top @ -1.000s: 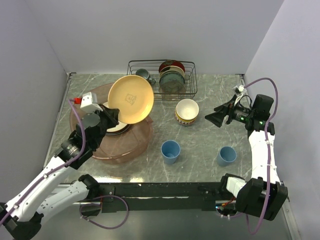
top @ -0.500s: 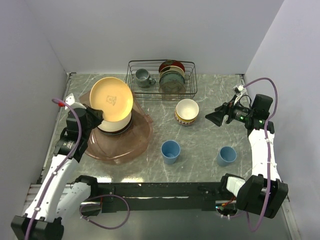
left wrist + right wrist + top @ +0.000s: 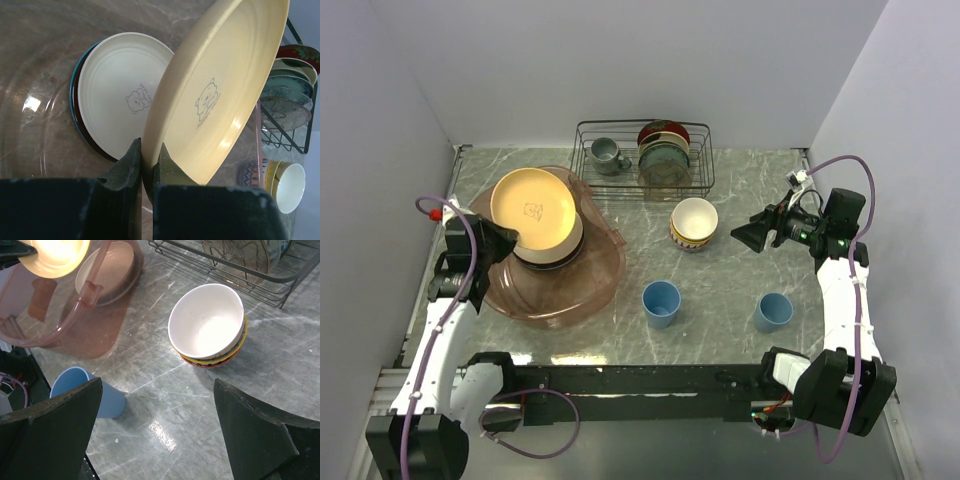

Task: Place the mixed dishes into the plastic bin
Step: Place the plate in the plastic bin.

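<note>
I need to lower the yellow-orange plate next with my left gripper, as it hangs clear of the cream-topped stack [image 3: 128, 96] below my gripper. I should set it onto that stack and let go of the yellow-orange plate's near rim.
My left gripper [image 3: 505, 240] [image 3: 148, 155] is shut on the rim of the yellow-orange plate [image 3: 532, 210] [image 3: 220, 90]. The plate hangs tilted over a stack of plates topped by a cream plate [image 3: 117, 95] inside the plastic bin [image 3: 590, 285]. A cream bowl [image 3: 694, 220] [image 3: 207, 322] sits nested in a red-patterned bowl on the table. Two light-blue cups [image 3: 661, 300] [image 3: 774, 311] stand in front of them. My right gripper [image 3: 745, 236] [image 3: 160, 425] is open in the air, right of the bowls, with nothing between its fingers.
A black wire rack [image 3: 645, 158] at the back holds a grey mug [image 3: 607, 153] and upright dark plates [image 3: 663, 150]. Walls close in the table on the left, right and back.
My left arm has carried the yellow-orange plate leftward and down over the stack in the bin. The right arm has not moved.
</note>
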Controlling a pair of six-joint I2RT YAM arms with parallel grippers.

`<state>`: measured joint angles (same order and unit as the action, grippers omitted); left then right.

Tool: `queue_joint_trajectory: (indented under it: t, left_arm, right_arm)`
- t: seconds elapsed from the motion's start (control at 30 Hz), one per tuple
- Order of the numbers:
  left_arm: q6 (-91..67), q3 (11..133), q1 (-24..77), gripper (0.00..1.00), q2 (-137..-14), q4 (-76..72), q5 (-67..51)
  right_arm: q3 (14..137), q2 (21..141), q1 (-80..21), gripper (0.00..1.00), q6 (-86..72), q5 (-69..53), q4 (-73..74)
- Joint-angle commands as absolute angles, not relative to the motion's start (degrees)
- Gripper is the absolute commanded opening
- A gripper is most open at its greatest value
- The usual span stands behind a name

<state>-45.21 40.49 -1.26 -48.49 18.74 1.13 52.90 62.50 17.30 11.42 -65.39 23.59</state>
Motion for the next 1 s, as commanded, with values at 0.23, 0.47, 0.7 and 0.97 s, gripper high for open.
queue_joint_trajectory:
  t: [0.23, 0.47, 0.7, 0.97]
  left_arm:
    - [-46.3, 39.6, -3.0, 0.01, -53.9, 15.0, -1.3]
    - [-45.9, 39.3, -3.3, 0.01, -57.4, 13.4, -1.8]
    - [-45.7, 39.3, -3.4, 0.01, -60.4, 11.7, -2.5]
    - [-45.4, 39.3, -3.8, 0.01, -63.3, 10.2, -3.2]
  right_arm:
    - [53.6, 62.8, 17.8, 1.00, 11.7, -64.9, 22.8]
    - [53.7, 62.8, 17.8, 1.00, 12.0, -64.8, 22.9]
    - [53.8, 62.8, 17.8, 1.00, 12.1, -64.7, 23.1]
    - [54.0, 63.1, 17.8, 1.00, 12.4, -64.6, 23.5]
